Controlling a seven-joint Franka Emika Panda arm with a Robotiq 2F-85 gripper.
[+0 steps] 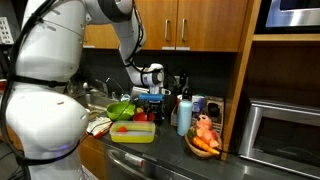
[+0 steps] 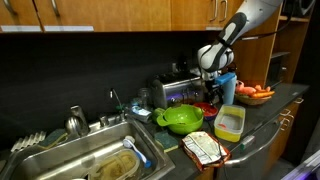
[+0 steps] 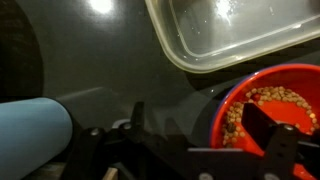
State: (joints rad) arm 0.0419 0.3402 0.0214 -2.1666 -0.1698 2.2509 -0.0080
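The red bowl's rim [image 3: 217, 122] comes next, and my gripper moves down onto it.
My gripper [image 3: 197, 112] is open and points down over a dark countertop. In the wrist view one finger stands outside a red bowl [image 3: 280, 100] of small tan beans and the other finger is over the beans inside its rim. A clear plastic container [image 3: 230, 35] lies just beyond the bowl. A light blue cylinder [image 3: 30, 130] is at the left edge. In both exterior views the gripper [image 1: 150, 93] [image 2: 212, 86] hangs just above the red bowl [image 1: 143, 117] [image 2: 209, 108].
A green bowl [image 1: 120, 108] [image 2: 180, 118] and a clear container [image 1: 133, 132] [image 2: 229, 123] stand near the red bowl. A blue bottle [image 1: 184, 115], a bowl of orange produce [image 1: 205, 142], a microwave [image 1: 283, 130], a sink [image 2: 90, 160] and a toaster [image 2: 172, 92] surround them.
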